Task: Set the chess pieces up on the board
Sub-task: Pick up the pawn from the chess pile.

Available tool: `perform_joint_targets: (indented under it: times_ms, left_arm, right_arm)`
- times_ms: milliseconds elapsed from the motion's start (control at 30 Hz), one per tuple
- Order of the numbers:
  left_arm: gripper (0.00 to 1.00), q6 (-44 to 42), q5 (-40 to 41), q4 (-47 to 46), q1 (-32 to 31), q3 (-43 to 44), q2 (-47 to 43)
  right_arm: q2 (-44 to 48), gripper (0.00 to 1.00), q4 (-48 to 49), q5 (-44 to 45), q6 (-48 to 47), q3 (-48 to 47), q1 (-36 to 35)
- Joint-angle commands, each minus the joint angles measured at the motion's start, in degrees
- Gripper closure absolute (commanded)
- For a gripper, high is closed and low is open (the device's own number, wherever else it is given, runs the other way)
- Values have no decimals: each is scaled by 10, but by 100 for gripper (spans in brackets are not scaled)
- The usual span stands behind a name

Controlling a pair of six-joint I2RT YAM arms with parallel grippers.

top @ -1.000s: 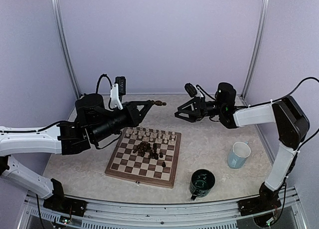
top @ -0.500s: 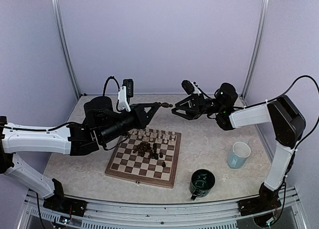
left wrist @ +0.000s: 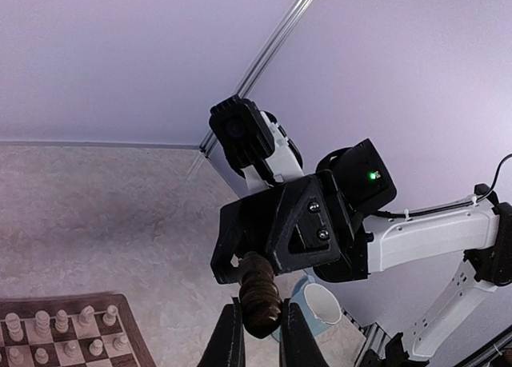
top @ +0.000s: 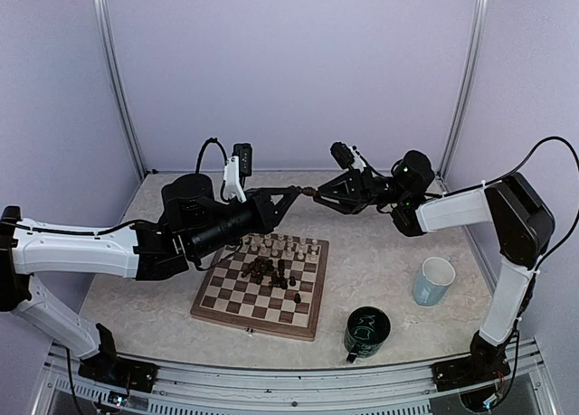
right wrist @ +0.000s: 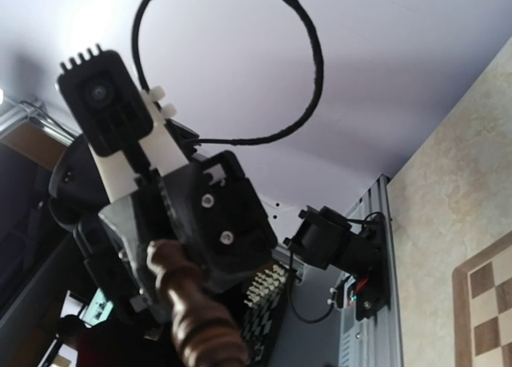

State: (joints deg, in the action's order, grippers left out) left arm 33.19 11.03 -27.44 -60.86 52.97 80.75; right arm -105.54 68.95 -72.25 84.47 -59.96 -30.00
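The empty near row [top: 246, 312] lies below and back, so my left gripper should next draw back, tip down, lower and release the piece there.
My left gripper [top: 297, 192] is raised above the far edge of the board [top: 254, 321] and is shut on a dark brown chess piece [top: 306, 193]. The left wrist view shows the piece [left wrist: 258, 291] pinched between my fingers [left wrist: 230, 335]. My right gripper [top: 315, 195] meets it from the right, with its jaws on either side of the piece's far end [left wrist: 244, 263]; I cannot tell whether they press it. In the right wrist view the piece [right wrist: 196, 319] is blurred and my own fingers do not show. Cream pieces [top: 280, 246] line the far rows. Dark pieces [top: 267, 270] lie heaped mid-board.
A pale blue mug [top: 434, 280] stands right of the board and a dark green mug [top: 367, 332] stands near its front right corner. The enclosure's walls and metal posts close in the back and sides.
My left gripper has carried the dark piece to the right and a little down. My right gripper has moved left to meet it, and the two now touch at the piece.
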Motion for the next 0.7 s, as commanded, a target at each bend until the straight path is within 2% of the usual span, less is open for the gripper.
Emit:
perform_joint_targets:
  times_ms: [0,533,667]
  left_arm:
    - [100,-7,-4,-22,-5,16,6]
    - [100,-17,2,3,-1,27,20]
    - [100,-21,12,18,2,29,19]
  right_arm:
    - [-6,67,25,-3,5,3,-8]
    - [-15,95,47,-7,18,-2,-5]
    - [-11,100,43,-9,7,-3,0]
